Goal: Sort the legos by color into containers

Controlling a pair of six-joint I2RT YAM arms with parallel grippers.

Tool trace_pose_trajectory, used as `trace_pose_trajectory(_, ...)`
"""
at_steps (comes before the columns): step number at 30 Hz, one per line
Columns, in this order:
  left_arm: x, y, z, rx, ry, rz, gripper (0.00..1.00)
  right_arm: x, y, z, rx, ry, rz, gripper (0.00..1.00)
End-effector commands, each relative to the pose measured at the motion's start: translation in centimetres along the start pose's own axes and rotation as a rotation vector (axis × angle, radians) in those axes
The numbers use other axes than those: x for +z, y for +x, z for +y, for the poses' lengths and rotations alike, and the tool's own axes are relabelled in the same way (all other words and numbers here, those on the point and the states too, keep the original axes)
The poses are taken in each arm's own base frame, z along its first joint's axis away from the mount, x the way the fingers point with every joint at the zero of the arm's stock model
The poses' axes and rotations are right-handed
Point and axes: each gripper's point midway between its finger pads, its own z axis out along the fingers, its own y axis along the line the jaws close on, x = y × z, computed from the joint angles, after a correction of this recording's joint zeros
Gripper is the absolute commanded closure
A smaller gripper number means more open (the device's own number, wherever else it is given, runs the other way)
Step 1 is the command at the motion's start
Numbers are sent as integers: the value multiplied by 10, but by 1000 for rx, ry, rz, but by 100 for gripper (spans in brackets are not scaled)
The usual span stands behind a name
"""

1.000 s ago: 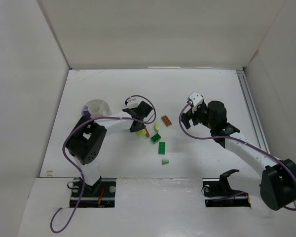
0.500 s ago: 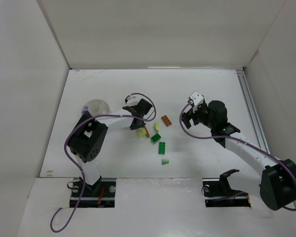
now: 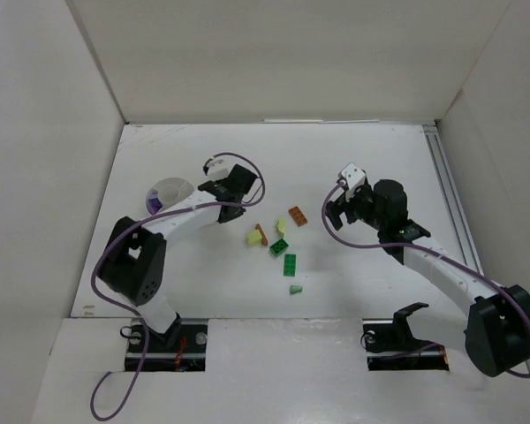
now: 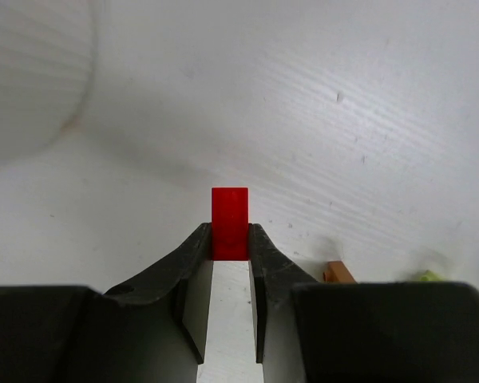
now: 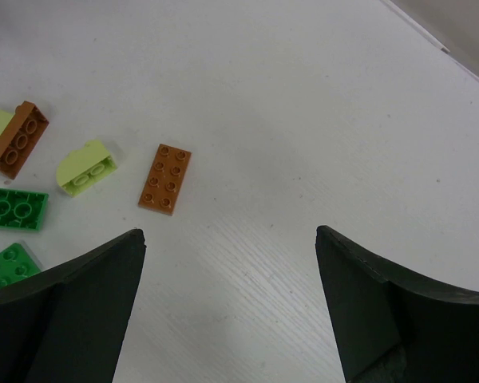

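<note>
The cup's near side lies left of my left gripper in the top view, so next my left gripper needs to swing over it and release the red lego [image 4: 230, 223] clear of the purple thing.
My left gripper [image 3: 210, 189] is shut on a small red lego [image 4: 230, 223], held upright at its fingertips above the table. It is just right of the translucent white cup [image 3: 168, 192], which shows blurred at the upper left of the left wrist view [image 4: 32, 80]; something purple shows inside the cup. The other legos lie loose mid-table: an orange-brown plate [image 3: 298, 215] [image 5: 164, 179], a pale green one [image 5: 86, 167], a brown one [image 5: 16, 140], green ones [image 3: 289, 264] [image 5: 16, 209]. My right gripper [image 3: 339, 212] [image 5: 231, 239] is open and empty, right of the orange-brown plate.
A yellow lego [image 3: 253, 238] and a small pale green one [image 3: 295, 289] lie at the edges of the pile. White walls close in the table on the left, back and right. A metal rail [image 3: 448, 190] runs along the right edge.
My left gripper has moved left and back from the lego pile toward the cup, carrying the red lego. The right arm has not moved.
</note>
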Motion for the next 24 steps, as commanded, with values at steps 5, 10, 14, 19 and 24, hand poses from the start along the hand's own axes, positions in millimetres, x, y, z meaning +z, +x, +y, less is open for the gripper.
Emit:
trace_pose_trajectory(5,-41,-62,52,-181,-41,-125,98,-5,-12,-5,1,18,-45,8)
trace_pose_trajectory(10,-45,-73,102,-356,-128,-153,94,-4,-9,-6,6,15,-37,8)
trace_pose_trajectory(14,-51,-85,138,-470,-158,-189,91,-2,-6,-4,9,4,-31,8)
trace_pose_trajectory(19,-49,-90,150,-520,-164,-198,90,-3,-6,-8,11,12,-30,8)
trace_pose_trajectory(24,-39,-91,152,-525,-174,-190,90,-3,-6,-8,11,12,-30,8)
